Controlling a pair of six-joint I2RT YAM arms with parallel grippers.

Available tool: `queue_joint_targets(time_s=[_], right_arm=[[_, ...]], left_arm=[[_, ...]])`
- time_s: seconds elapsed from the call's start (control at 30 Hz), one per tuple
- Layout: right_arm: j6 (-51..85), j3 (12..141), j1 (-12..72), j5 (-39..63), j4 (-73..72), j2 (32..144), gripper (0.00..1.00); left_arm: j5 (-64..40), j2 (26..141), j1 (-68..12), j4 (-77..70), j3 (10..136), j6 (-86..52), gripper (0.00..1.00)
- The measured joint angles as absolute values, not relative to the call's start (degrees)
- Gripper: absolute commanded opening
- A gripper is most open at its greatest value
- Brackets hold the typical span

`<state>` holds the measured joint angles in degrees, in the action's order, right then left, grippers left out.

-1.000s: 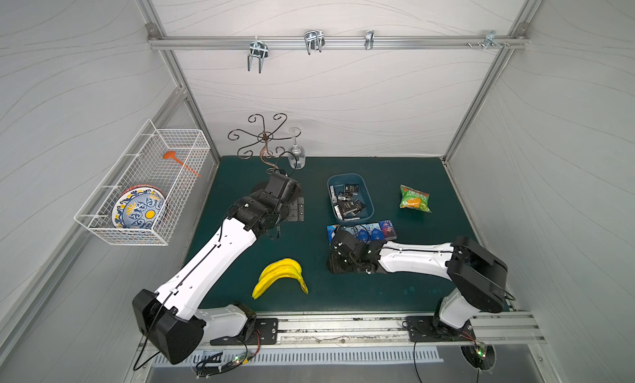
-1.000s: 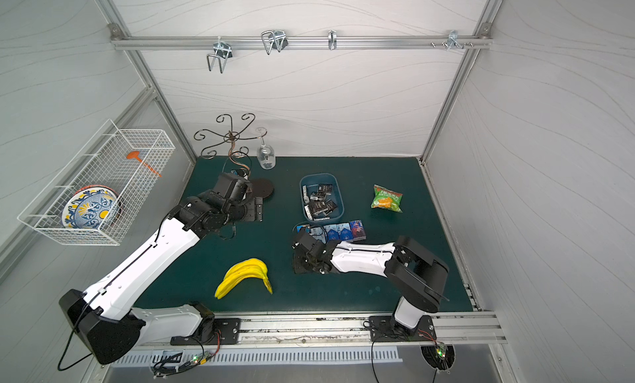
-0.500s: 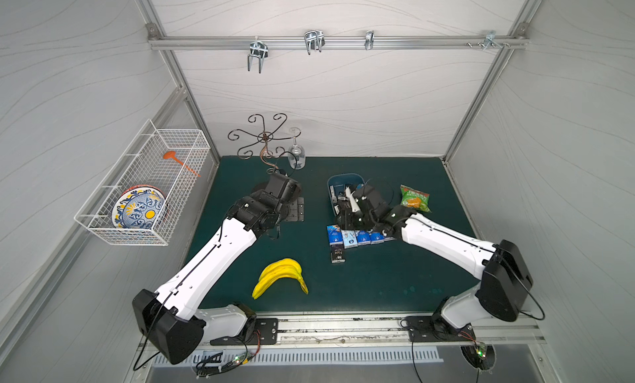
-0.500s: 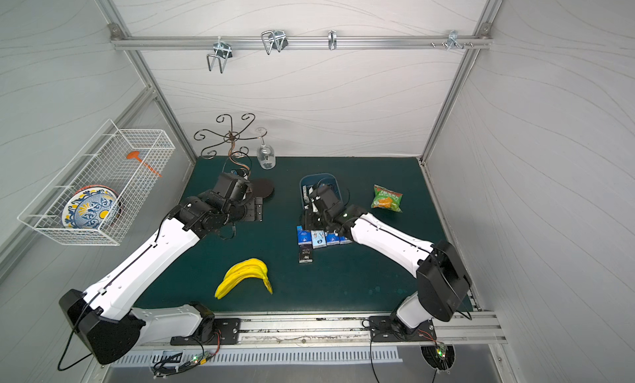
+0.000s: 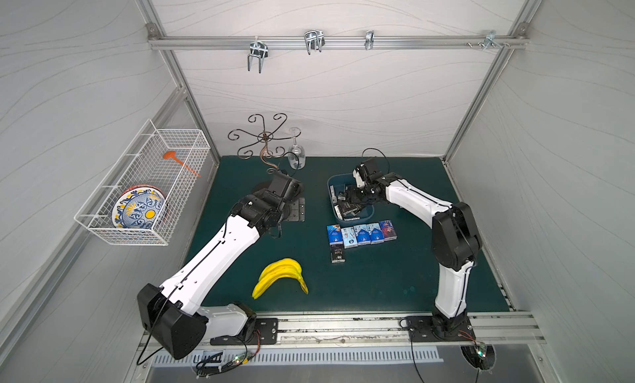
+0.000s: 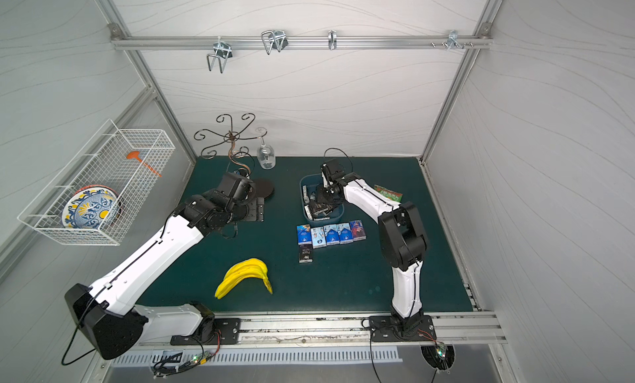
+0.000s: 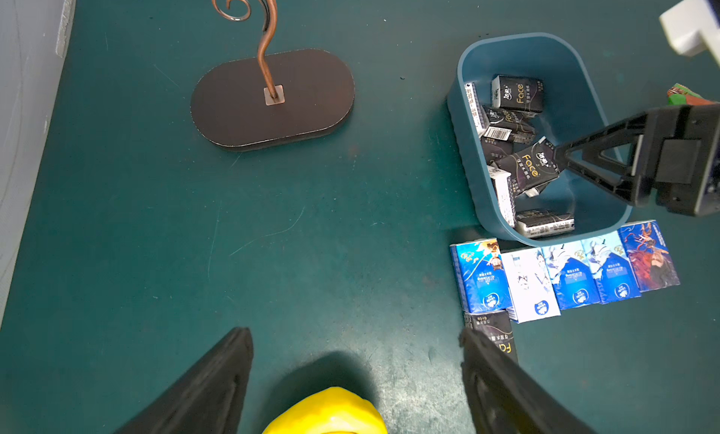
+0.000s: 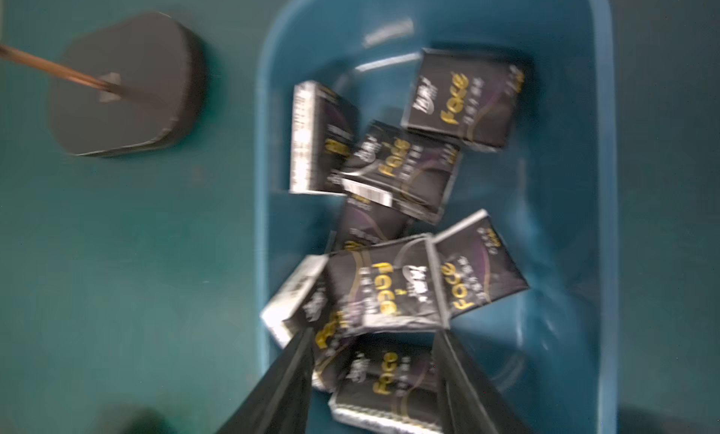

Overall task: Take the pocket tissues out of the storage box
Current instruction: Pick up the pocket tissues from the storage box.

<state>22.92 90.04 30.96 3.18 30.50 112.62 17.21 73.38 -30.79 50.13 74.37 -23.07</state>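
I will lower my right gripper, move it over to that pale edge (image 8: 439,284) and close it, because one black packet lies on top of its neighbours with its pale edge showing.
The blue-grey storage box (image 5: 369,214) (image 6: 339,213) (image 7: 473,194) stands on the green mat and holds several black "Face" pocket tissues (image 8: 463,101) (image 7: 518,93). My right gripper (image 8: 374,334) (image 7: 561,159) (image 5: 354,201) reaches down into the box, open, its fingers either side of a black packet (image 8: 385,385) lying on the bottom. In front of the box lies a row of blue-and-white packets (image 5: 357,234) (image 7: 572,280), ending in a purple-blue one (image 5: 389,230), with one black packet (image 5: 337,254) nearer the front. My left gripper (image 7: 354,334) hovers open and empty to the left of the box.
A yellow banana bunch (image 5: 281,278) lies at the front middle. The scrolled metal stand's dark base (image 7: 272,99) and a wine glass (image 5: 296,156) are at the back left. A green-orange snack bag (image 6: 388,194) lies right of the box. A wire basket (image 5: 144,189) hangs on the left wall.
My right arm swung from the front of the mat, where the black packet now lies, back up to the box and lowered its gripper inside. The left arm stayed still.
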Motion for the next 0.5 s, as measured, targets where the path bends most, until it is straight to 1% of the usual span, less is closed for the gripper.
queue_joint_targets(time_s=[0.27, 0.47, 0.5], right_arm=[[22.85, 90.04, 28.75, 8.36, 30.30, 116.01, 0.52], [22.65, 90.06, 28.75, 10.20, 29.87, 118.89, 0.40], [22.48, 90.06, 28.75, 10.44, 29.82, 119.26, 0.37]], left_arm=[[17.41, 73.41, -30.79, 50.13, 74.37, -22.81, 0.88], [17.56, 73.76, -30.79, 50.11, 74.37, -22.70, 0.87], [17.61, 73.80, -30.79, 50.11, 74.37, -22.70, 0.88]])
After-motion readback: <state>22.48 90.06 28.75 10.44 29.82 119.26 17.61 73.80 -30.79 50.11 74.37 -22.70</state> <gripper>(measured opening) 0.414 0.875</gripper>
